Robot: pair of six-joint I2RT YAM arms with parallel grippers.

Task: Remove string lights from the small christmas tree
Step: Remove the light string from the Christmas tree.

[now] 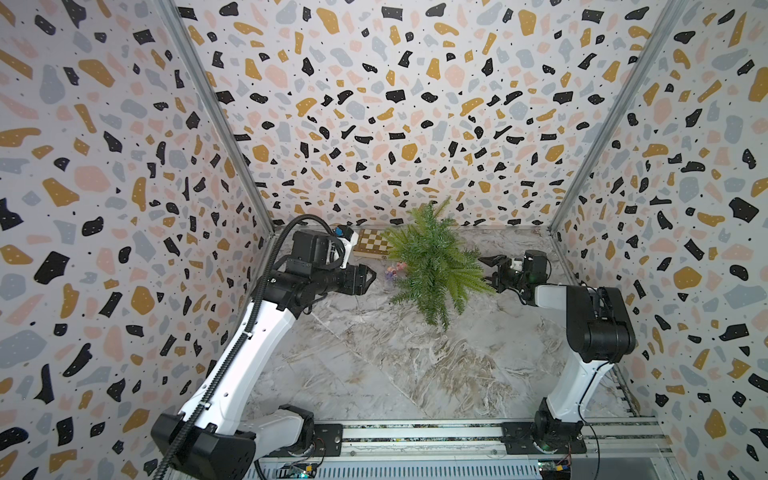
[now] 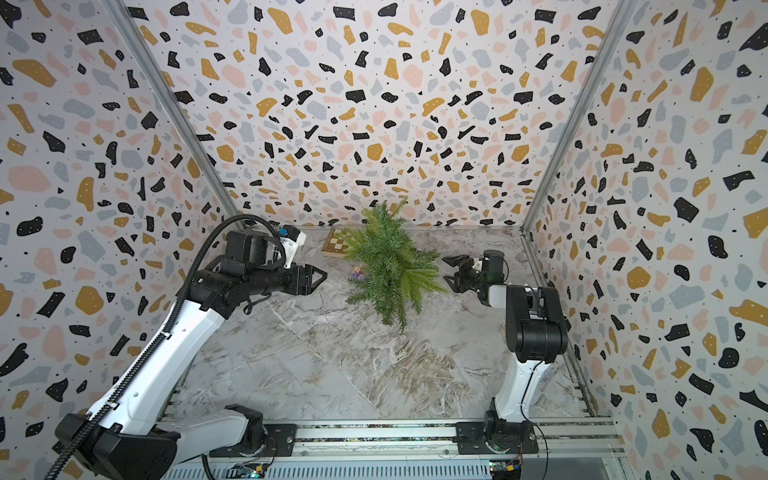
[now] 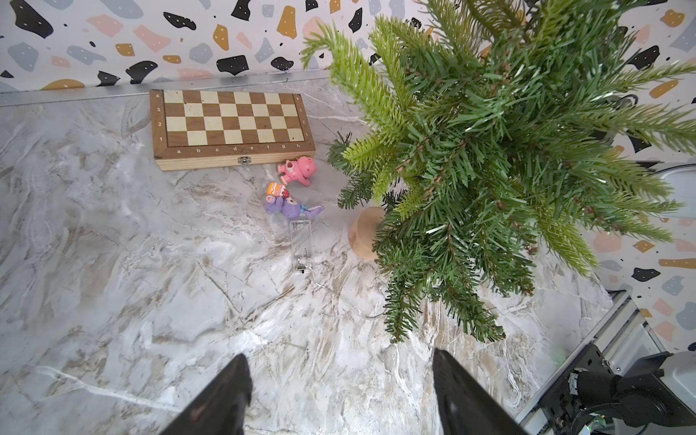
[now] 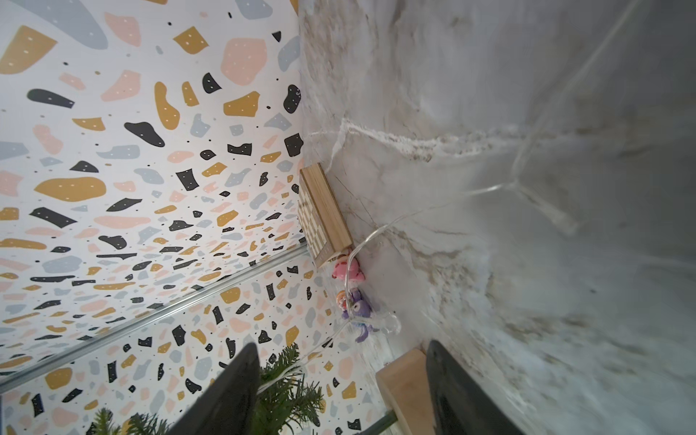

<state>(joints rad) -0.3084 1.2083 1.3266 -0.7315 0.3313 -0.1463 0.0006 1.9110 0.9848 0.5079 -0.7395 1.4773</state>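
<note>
Next, my right gripper slides outward and in toward the tree to close on the hanging strand, since that strand dips from a branch outward of the gripper's fingers.
The small christmas tree (image 1: 432, 262) (image 2: 386, 266) stands at the back of the marble table, its green branches drooping over a tan base (image 3: 363, 233). The string lights (image 3: 327, 290), a thin clear wire, run from a clear battery box (image 3: 301, 241) on the table in under the branches. In the right wrist view the string lights (image 4: 380, 228) curve across the marble and into a branch (image 4: 286, 388). My left gripper (image 1: 371, 280) (image 3: 339, 361) hangs open and empty, left of the tree. My right gripper (image 1: 488, 270) (image 4: 342, 350) is open at the tree's right side, with the base (image 4: 403, 384) well beyond its jaws.
A wooden chessboard (image 3: 229, 124) lies against the back wall, left of the tree. A pink toy (image 3: 297, 169) and a purple toy (image 3: 290, 207) lie between the board and the battery box. Patterned walls close in the back and both sides.
</note>
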